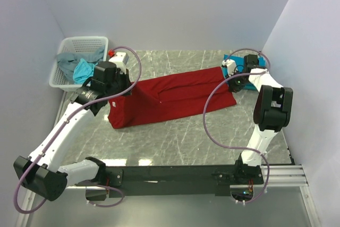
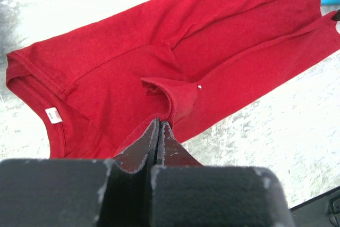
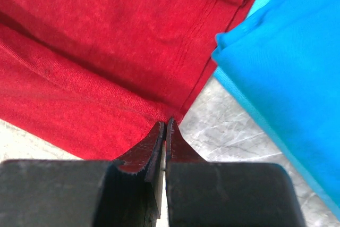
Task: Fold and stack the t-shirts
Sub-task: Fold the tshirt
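My right gripper should gently move the held hem corner outward over the flat red cloth beside the teal-blue t-shirt and let go of it there.
A dark red t-shirt (image 1: 170, 97) lies in a long folded strip across the middle of the table, collar end at the left. My left gripper (image 1: 126, 92) is shut on a raised fold of it near the collar end; the left wrist view shows the shirt (image 2: 212, 35) bunched at the gripper (image 2: 158, 124). My right gripper (image 1: 232, 84) is shut at the shirt's hem corner at the right end, seen in the right wrist view (image 3: 166, 124) with the red cloth (image 3: 90, 41) at its tips. A folded teal-blue t-shirt (image 1: 231, 62) lies just behind it, filling the right of that view (image 3: 287, 62).
A white mesh basket (image 1: 81, 41) stands at the back left holding a grey shirt (image 1: 66, 62) and a light turquoise one (image 1: 84, 71). White walls close the table on three sides. A black rail (image 1: 175, 174) runs along the near edge.
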Tool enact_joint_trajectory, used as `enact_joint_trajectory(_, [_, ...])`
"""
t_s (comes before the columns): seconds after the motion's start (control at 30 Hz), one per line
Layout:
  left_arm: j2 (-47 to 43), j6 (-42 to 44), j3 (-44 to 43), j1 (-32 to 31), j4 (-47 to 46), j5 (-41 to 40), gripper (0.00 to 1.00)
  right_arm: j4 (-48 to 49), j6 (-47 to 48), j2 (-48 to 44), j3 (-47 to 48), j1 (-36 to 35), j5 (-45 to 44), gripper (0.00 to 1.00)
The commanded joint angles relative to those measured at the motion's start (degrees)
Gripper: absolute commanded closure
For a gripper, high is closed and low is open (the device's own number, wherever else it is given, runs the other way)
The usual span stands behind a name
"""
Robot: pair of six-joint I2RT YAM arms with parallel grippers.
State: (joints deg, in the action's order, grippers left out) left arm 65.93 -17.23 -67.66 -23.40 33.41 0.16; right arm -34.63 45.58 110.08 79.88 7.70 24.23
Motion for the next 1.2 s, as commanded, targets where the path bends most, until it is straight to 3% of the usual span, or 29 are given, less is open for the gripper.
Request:
enact_joint_trajectory(0.0, [-2.6,0.5,-1.7,0.4,-1.4,0.2,1.0,1.1,-1.6,0.7,3.4,-0.8,-1.4,1.0])
enact_joint_trajectory(0.7, [1.3,3.1,-4.1,1.9,-1.8,0.0,1.0,1.1,-4.5,3.7,7.9,-3.1,-4.6,0.99])
enact_joint_trajectory(0.87, [2.4,3.3,-3.8,2.6,-2.2,0.3,1.0,5.4,-12.7,3.3,8.4,-5.6,-9.3,0.86])
enact_joint_trajectory(1.0, [3.0,3.3,-3.4,3.1,-2.4,1.0,1.0,8.4,-16.9,0.6,8.1,-6.3,-10.8,0.63])
enact_joint_trajectory(1.17, [3.4,3.4,-3.4,3.4,-2.6,1.3,1.0,9.8,-17.3,-3.1,6.2,-6.5,-10.2,0.59])
